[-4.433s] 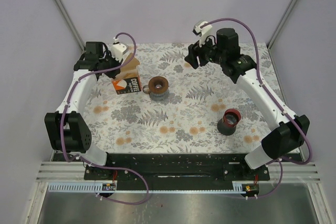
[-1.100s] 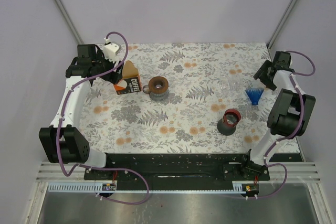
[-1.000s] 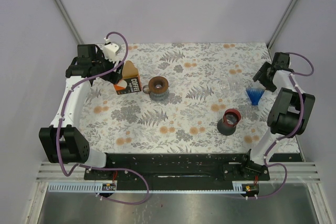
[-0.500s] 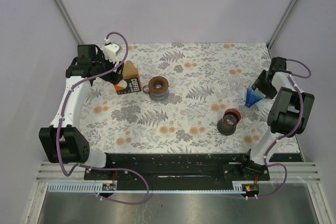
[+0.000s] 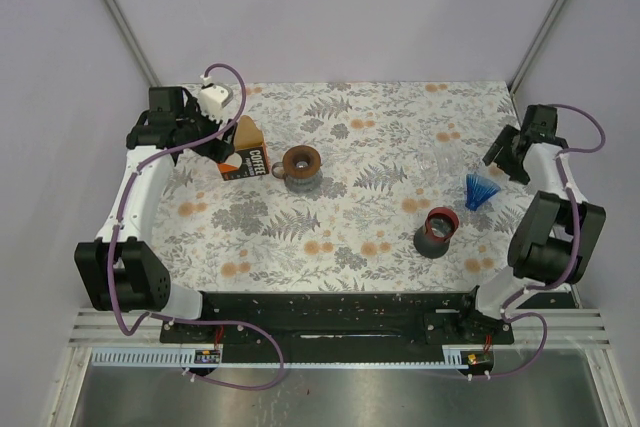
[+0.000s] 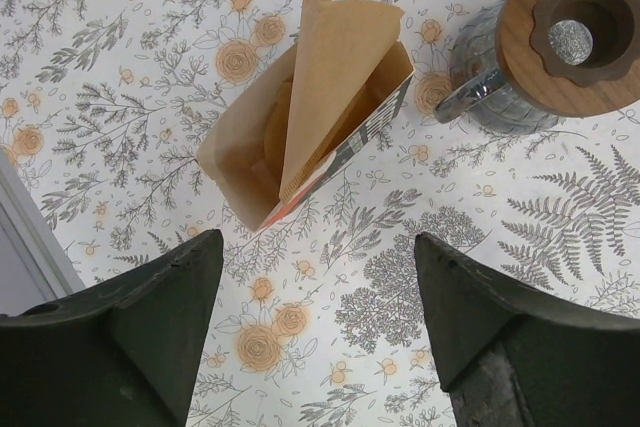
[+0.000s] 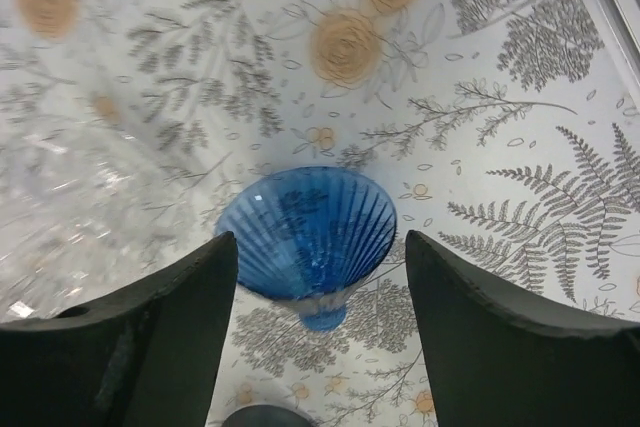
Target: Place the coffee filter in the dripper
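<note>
The robot's right gripper needs to move down and to the left in the top view, onto the dripper's rim by the clear glass, as the dripper lies below it that way.
The coffee filter (image 6: 335,77), a brown paper cone, sticks up out of an open box (image 6: 240,147) at the back left of the table (image 5: 245,147). My left gripper (image 6: 314,243) hovers open just beside the box (image 5: 203,137), holding nothing. The dripper (image 7: 310,232), a blue ribbed cone, lies tipped on its side near the right edge (image 5: 482,190). My right gripper (image 7: 318,239) hangs open over it (image 5: 505,152), with a finger on either side and no contact that I can see.
A glass server with a wooden top (image 5: 301,168) stands right of the box (image 6: 570,37). A dark cup with a red rim (image 5: 437,230) stands in front of the dripper. A clear glass piece (image 7: 80,207) lies left of the dripper. The side wall is close on the right.
The right gripper swung in toward the dripper, then drew back slightly. The dripper shifted and tipped a little. The left arm has opened its gripper.
</note>
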`<state>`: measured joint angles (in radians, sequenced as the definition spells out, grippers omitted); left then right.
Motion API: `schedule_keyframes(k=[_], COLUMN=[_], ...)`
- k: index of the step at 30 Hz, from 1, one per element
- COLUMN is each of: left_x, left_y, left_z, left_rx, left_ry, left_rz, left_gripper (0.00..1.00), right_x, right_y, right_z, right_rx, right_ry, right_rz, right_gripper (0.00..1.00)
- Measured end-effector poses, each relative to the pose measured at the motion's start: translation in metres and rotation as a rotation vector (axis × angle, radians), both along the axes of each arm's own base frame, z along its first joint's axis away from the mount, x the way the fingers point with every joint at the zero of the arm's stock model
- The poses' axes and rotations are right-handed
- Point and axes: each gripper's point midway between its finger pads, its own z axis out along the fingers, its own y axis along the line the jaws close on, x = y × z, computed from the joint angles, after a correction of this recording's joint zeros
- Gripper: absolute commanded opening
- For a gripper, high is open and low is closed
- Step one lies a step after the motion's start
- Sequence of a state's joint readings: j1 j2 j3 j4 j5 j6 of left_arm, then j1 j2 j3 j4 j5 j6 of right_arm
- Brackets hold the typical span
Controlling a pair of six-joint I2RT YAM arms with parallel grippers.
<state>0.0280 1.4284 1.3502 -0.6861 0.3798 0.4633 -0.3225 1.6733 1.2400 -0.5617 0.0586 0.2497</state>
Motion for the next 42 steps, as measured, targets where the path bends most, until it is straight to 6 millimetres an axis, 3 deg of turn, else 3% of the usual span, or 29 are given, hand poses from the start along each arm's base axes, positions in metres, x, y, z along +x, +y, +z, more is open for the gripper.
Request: schedule_keyframes(k=[4,7,15,27,34,40,42], left_x=[0.0,0.0,-0.001,-0.002,-0.003,-0.003,-0.003], left_y=[0.0,0.0,0.001,0.001,0.001,0.001,0.001], left_z=[-0.001,-0.001,-0.006,-0.009,-0.009,-0.009,-0.009], left_rx=[0.005,0.008,0.023,0.029,0.028,0.027,0.027], left_ry=[-0.001,-0.002,-0.001,0.003,0.003,0.003,0.003], left_rz=[-0.005,-0.008,-0.022,-0.029,-0.03,-0.031,-0.03], left_gripper=[0.81,0.81,0.82,0.82,0.82,0.82,0.82], right_x=[0.006,0.009,0.006,-0.007,-0.02,-0.015,-0.015], right_y=[0.012,0.025,0.053,0.06,0.065,0.063,0.063], right_z=[0.039,0.043,-0.003,-0.03,-0.048,-0.041,-0.04], right_rx=[0.013,0.06,0.218,0.269,0.298,0.287,0.286], right_ry=[-0.129,-0.165,-0.057,0.025,0.078,0.056,0.057], right_rz=[0.063,0.119,0.209,0.203,0.192,0.193,0.192], right_gripper=[0.77,0.75,0.67,0.49,0.2,0.0,0.0])
